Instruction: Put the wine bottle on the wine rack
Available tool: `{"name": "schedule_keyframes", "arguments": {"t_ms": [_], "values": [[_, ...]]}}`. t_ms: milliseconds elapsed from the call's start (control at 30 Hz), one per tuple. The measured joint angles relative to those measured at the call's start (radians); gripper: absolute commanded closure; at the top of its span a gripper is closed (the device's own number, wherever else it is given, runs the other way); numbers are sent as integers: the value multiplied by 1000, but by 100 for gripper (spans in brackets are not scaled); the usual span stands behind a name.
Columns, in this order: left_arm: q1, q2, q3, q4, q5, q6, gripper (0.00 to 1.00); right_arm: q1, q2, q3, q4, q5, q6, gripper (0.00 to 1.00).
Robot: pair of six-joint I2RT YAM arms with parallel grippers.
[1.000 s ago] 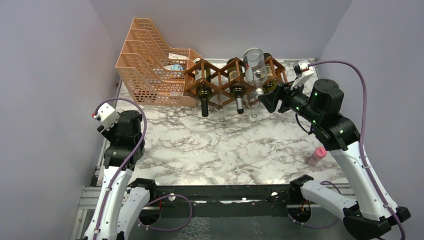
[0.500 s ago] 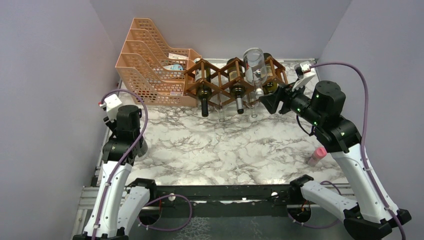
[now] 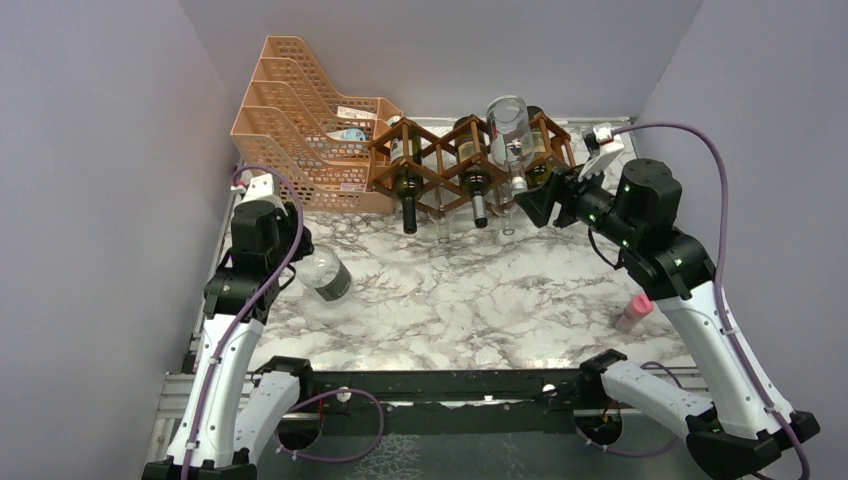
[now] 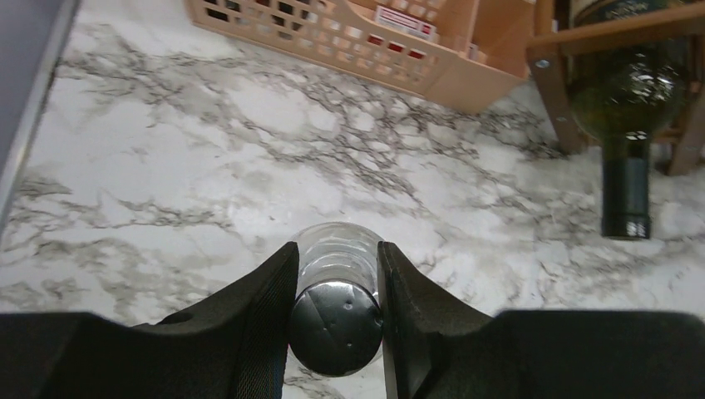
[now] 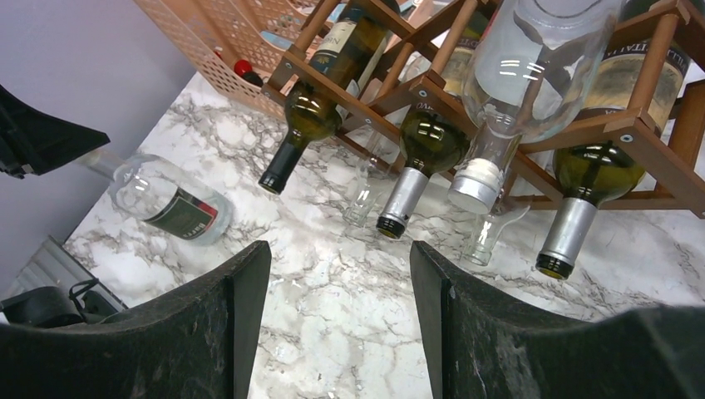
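Note:
I will swing my left gripper to the right in the top view, righting the slanted bottle to release it on the bare marble, which lies that way.
My left gripper (image 4: 337, 270) is shut on the capped neck of a clear wine bottle (image 4: 336, 249) with a dark, red-striped label. In the top view the left gripper (image 3: 299, 259) is at the left side of the table and the bottle (image 3: 324, 276) points down and to the right, low over the marble. The bottle (image 5: 170, 204) also shows in the right wrist view. The reddish-brown wooden wine rack (image 3: 452, 163) stands at the back and holds several bottles, necks toward me. My right gripper (image 3: 533, 205) is open and empty just in front of the rack's right end (image 5: 640, 133).
A peach perforated file tray (image 3: 290, 120) stands left of the rack. A large clear bottle (image 3: 510, 135) lies on top of the rack. Clear bottles (image 5: 363, 195) lie in the rack's lower row, their necks sticking out. A pink object (image 3: 633, 312) lies at the table's right edge.
My left arm has swung toward the back and right, and the clear bottle in its gripper has come into view. My right arm has hardly moved.

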Motion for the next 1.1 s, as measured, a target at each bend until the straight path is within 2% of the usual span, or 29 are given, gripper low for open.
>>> {"name": "schedule_keyframes", "arguments": {"t_ms": [233, 333, 500, 700, 867, 1100], "values": [[-3, 0, -30, 69, 212, 9, 73, 0, 28, -11, 7, -18, 5, 35], [-11, 0, -43, 98, 254, 25, 68, 0, 37, -15, 9, -28, 9, 35], [-48, 9, -53, 135, 290, 63, 51, 0, 43, -15, 18, -40, 15, 33], [-145, 24, -54, 164, 349, 72, 34, 0, 43, -26, 23, -60, 14, 31], [-168, 21, -53, 192, 378, 84, 27, 0, 43, -32, 23, -76, 3, 31], [-167, -14, -44, 231, 373, 88, 25, 0, 48, -32, 22, -171, -37, 31]]}}
